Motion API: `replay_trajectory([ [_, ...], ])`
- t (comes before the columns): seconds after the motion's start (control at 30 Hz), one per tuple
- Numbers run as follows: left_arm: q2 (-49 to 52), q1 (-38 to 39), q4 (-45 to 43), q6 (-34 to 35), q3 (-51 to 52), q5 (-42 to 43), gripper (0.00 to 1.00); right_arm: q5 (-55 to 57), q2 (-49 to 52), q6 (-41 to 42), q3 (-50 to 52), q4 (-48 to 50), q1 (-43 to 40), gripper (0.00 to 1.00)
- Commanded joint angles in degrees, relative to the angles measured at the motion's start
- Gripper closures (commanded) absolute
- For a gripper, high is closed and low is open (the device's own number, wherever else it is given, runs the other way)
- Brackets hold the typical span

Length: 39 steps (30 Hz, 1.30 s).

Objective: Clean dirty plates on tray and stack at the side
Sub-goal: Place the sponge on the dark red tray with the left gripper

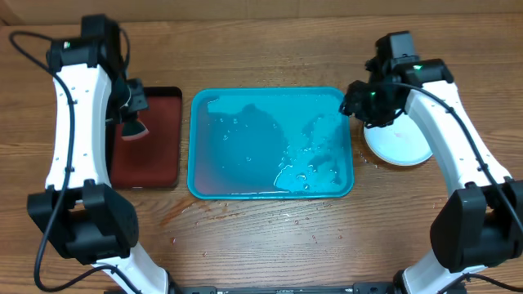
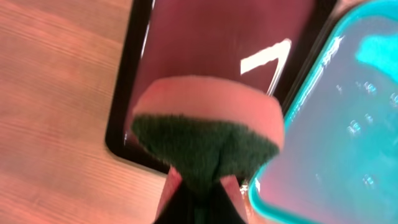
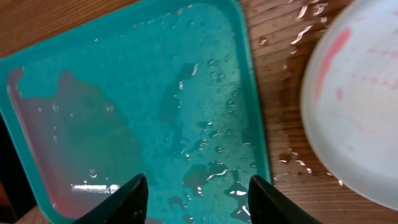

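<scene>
Next, the left gripper moves the sponge (image 2: 208, 134) down onto the middle of the empty red inside of the black tray (image 2: 217, 46) below and lets go of it there.
The turquoise tray (image 1: 271, 188) lies in the middle of the table, wet and with no plate on it; it also fills most of the right wrist view (image 3: 124, 93). A white plate (image 1: 399, 144) sits on the wood just right of the tray, and shows reddish marks in the right wrist view (image 3: 354, 106). My right gripper (image 1: 358, 101) hovers over the tray's far right corner, left of the plate. Its jaws (image 3: 196, 180) stand open with nothing between them. My left gripper (image 1: 131, 113) is shut on a sponge (image 2: 208, 134) with a green scouring face, above the black tray.
A black tray with a red inside (image 1: 155, 163) lies left of the turquoise one, close beside it (image 2: 205, 50). Water drops and small puddles dot the turquoise tray and the wood (image 3: 286, 155) between it and the plate.
</scene>
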State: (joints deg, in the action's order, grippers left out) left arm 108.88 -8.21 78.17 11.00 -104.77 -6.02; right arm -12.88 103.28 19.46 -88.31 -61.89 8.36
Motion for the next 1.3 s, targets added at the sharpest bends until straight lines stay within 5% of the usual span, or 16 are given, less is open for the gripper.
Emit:
replay_trajectory([
  [0.0, -0.2, -1.9, -6.5, -8.5, 8.2, 7.1, 0.96, 0.4, -1.2, -0.2, -1.0, 0.2, 1.0, 0.46],
  [0.3, -0.1, -2.4, -29.3, -8.7, 26.5, 4.0, 0.96, 0.4, -1.2, -0.2, -1.0, -0.4, 1.3, 0.48],
  [0.5, -0.1, -2.4, -36.6, -8.7, 31.5, 2.2, 0.86, 0.4, -1.2, -0.2, -1.0, -0.6, 1.3, 0.49],
  [0.73, -0.2, -2.4, -37.9, -8.7, 30.9, 2.2, 0.37, 0.4, -1.2, -0.2, -1.0, -0.8, 1.3, 0.48],
  [0.9, -0.5, -2.0, -30.1, -8.7, 23.3, 2.3, 0.31, 0.4, -1.4, -0.2, -1.1, 0.6, 1.3, 0.41],
  [1.1, -0.9, -0.1, -12.3, -8.2, 4.3, 2.6, 0.29, 1.7, -5.6, -1.0, -1.9, 0.5, 1.3, 0.15],
  [1.13, -1.0, 0.3, -9.6, -7.5, 1.1, 2.8, 0.06, 2.4, -6.9, -1.4, -2.1, 0.4, 1.3, 0.07],
  [1.17, -1.2, 0.8, -6.9, -6.4, -2.2, 3.1, 0.00, 3.4, -8.3, -1.6, -2.2, 0.0, 1.3, 0.00],
  [1.27, -1.3, 2.4, -1.1, -3.2, -11.7, 3.1, 0.00, 6.8, -14.0, -1.7, -2.3, -1.1, 1.3, 0.00],
])
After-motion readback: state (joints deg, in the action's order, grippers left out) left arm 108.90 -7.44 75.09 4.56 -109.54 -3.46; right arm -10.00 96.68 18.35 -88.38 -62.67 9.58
